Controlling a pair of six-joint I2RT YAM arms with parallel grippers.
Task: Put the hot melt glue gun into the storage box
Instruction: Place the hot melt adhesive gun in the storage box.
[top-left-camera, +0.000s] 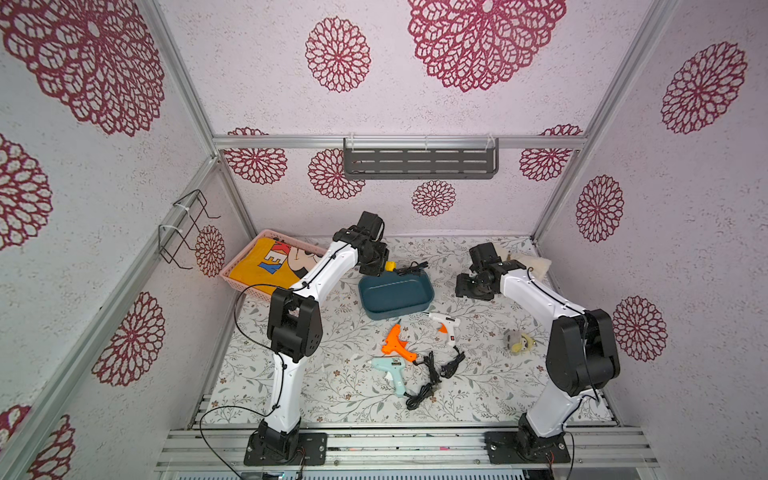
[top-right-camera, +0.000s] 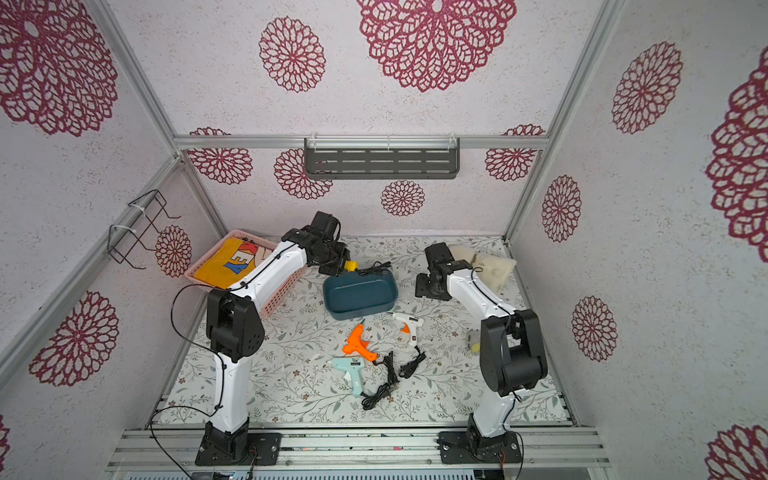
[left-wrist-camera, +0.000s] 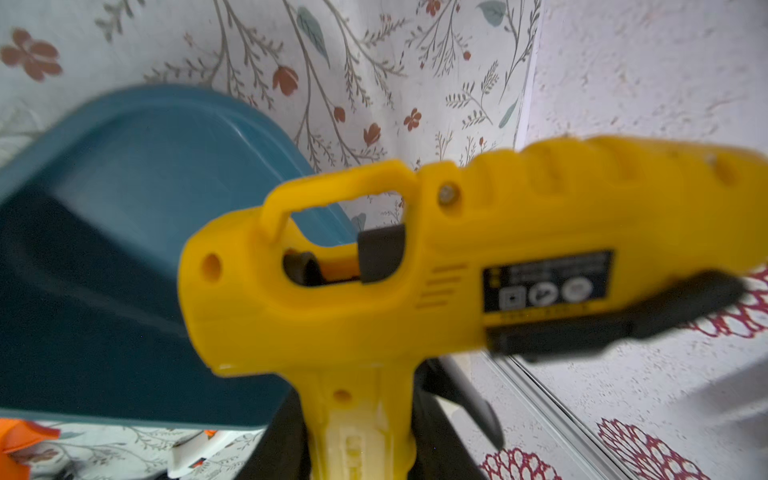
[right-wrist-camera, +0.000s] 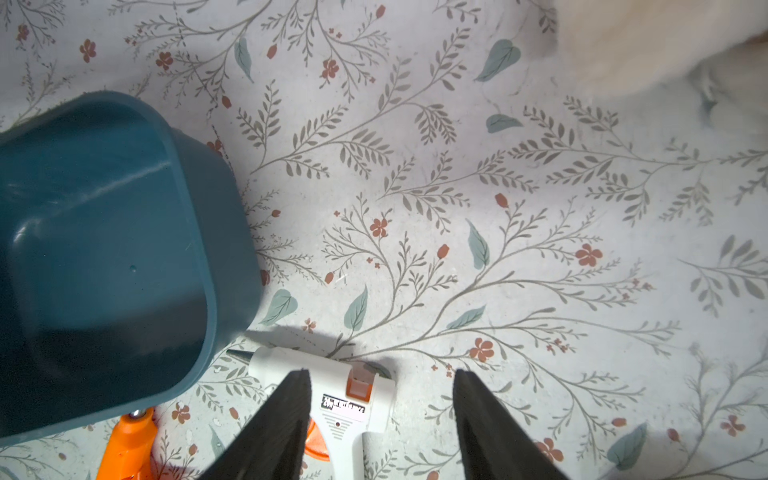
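I should next move the yellow glue gun (top-left-camera: 390, 266) in my left gripper back and down, to let go of it on the empty bottom of the box, which is below and closer to my base.
My left gripper (left-wrist-camera: 361, 432) is shut on the handle of a yellow hot melt glue gun (left-wrist-camera: 415, 270). In both top views the gun (top-left-camera: 390, 266) (top-right-camera: 352, 265) hangs at the back left rim of the storage box (top-left-camera: 395, 293) (top-right-camera: 359, 293), a dark teal tub with nothing inside. The gun's black cable (top-left-camera: 409, 269) trails over the back rim. My right gripper (top-left-camera: 473, 286) (right-wrist-camera: 382, 382) stands open above the table, to the right of the box (right-wrist-camera: 104, 249). A white glue gun (right-wrist-camera: 349, 399) lies beneath its fingers, untouched.
In front of the box lie the white glue gun (top-left-camera: 444, 326), an orange one (top-left-camera: 395, 343) and a light blue one (top-left-camera: 390, 370), with tangled black cables (top-left-camera: 432, 374). A pink basket (top-left-camera: 249, 286) with yellow cloth is back left. A small plush (top-left-camera: 519, 340) sits right.
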